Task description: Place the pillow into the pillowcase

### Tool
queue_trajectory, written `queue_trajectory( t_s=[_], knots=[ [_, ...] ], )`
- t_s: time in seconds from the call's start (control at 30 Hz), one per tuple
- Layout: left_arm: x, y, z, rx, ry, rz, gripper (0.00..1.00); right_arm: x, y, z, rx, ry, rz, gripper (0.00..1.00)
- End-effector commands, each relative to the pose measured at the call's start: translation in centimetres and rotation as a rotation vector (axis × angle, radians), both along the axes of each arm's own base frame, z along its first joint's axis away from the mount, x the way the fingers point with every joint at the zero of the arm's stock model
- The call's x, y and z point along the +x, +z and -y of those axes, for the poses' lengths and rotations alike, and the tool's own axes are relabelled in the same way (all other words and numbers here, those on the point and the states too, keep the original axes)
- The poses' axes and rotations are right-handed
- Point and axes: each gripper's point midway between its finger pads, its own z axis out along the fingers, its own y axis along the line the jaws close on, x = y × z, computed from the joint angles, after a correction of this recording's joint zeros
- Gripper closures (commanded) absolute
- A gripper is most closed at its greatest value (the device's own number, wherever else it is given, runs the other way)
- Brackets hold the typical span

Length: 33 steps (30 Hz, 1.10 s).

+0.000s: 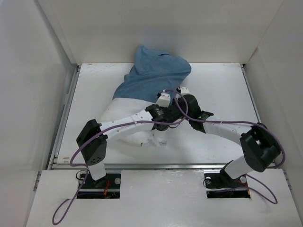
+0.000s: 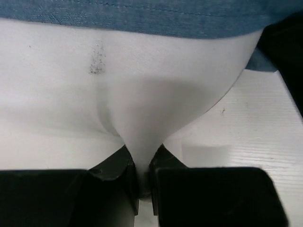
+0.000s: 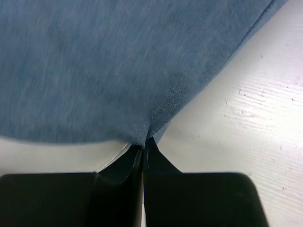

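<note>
Next, the left gripper carries the pinched fold to the right and slightly outward and then releases it, as the right gripper will swing the blue pillowcase over to the right with the white pillow still sticking out.
The slate-blue pillowcase (image 1: 156, 71) lies at the back of the table, pulled over the far part of the white pillow (image 1: 124, 109), whose near part sticks out toward the arms. In the left wrist view my left gripper (image 2: 143, 161) is shut on a pinched fold of the pillow (image 2: 142, 94), just below the pillowcase hem (image 2: 142, 14). In the right wrist view my right gripper (image 3: 144, 146) is shut on the edge of the pillowcase (image 3: 118, 61), with a strip of pillow (image 3: 47, 156) showing beneath it. Both grippers (image 1: 164, 98) (image 1: 182, 90) meet close together at the pillowcase opening.
The white table (image 1: 218, 94) is boxed in by white walls (image 1: 28, 94) at the left, back and right. Purple cables (image 1: 142, 124) run along both arms. The two forearms reach in from either side and meet near the middle of the table.
</note>
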Motion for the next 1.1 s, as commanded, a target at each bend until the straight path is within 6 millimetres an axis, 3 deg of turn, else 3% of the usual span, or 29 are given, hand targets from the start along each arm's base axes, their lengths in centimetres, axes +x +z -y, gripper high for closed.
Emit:
queue_trajectory(
  t_s=[0.0,0.07,0.1,0.17,0.2,0.27,0.3,0.4,0.5,0.63,0.73,0.77,0.83,0.87,0.9,0.97,1.0,1.03,1.07],
  knots=[
    [3.4,8.3,4.3,-0.232,-0.042,0.198,1.0,-2.7,4.1,-1.4,0.029,0.137,0.027,1.0],
    [4.7,9.5,6.4,-0.24,-0.099,0.228,1.0,-8.2,5.5,-2.5,0.077,0.324,-0.016,1.0],
    [6.0,12.0,8.2,-0.317,-0.112,0.279,1.0,-11.2,8.5,-1.9,0.122,0.389,0.014,1.0],
    [7.2,13.5,10.0,-0.369,-0.132,0.3,1.0,-17.3,10.4,-2.4,0.228,0.577,-0.024,1.0],
    [7.8,12.8,11.1,-0.362,-0.138,0.3,1.0,-19.7,12.9,-1.6,0.308,0.639,0.019,1.0],
    [9.0,14.0,12.2,-0.392,-0.128,0.324,1.0,-22.1,14.2,-1.1,0.392,0.711,0.025,1.0],
    [9.4,12.6,12.8,-0.364,-0.129,0.305,1.0,-22.0,14.2,-0.7,0.389,0.686,0.038,1.0],
    [9.4,12.0,13.6,-0.385,-0.123,0.28,1.0,-21.4,13.3,0.1,0.348,0.624,0.042,1.0],
    [8.9,9.8,14.4,-0.406,-0.139,0.232,1.0,-20.6,12.7,0.5,0.319,0.579,0.043,1.0],
    [8.0,8.4,15.4,-0.454,-0.19,0.182,1.0,-19.2,12.8,1.4,0.269,0.486,0.067,1.0],
    [6.6,9.1,15.8,-0.486,-0.23,0.167,1.0,-18.1,12.2,2.5,0.212,0.411,0.075,1.0],
    [6.2,9.4,15.7,-0.502,-0.231,0.161,0.98,-17.9,12.3,2.7,0.205,0.394,0.077,0.94],
    [5.4,8.9,14.7,-0.489,-0.225,0.132,0.74,-17.6,11.6,3.3,0.171,0.354,0.058,0.77],
    [5.3,9.2,14.0,-0.492,-0.208,0.142,0.41,-17.1,11.0,3.7,0.145,0.321,0.047,0.72],
    [4.8,10.5,12.9,-0.511,-0.195,0.158,0.3,-16.8,10.7,3.8,0.129,0.306,0.036,0.66],
    [4.1,10.0,10.6,-0.492,-0.15,0.172,0.0,-16.6,9.3,4.4,0.074,0.277,0.003,0.54],
    [3.5,12.0,9.2,-0.524,-0.147,0.203,0.0,-16.5,9.1,4.6,0.062,0.268,-0.006,0.52],
    [3.0,11.3,7.9,-0.516,-0.113,0.199,0.0,-16.4,8.4,4.7,0.034,0.259,-0.035,0.49],
    [2.5,12.1,5.8,-0.534,-0.073,0.214,0.0,-16.2,8.1,4.9,0.006,0.254,-0.047,0.42]
  ],
)
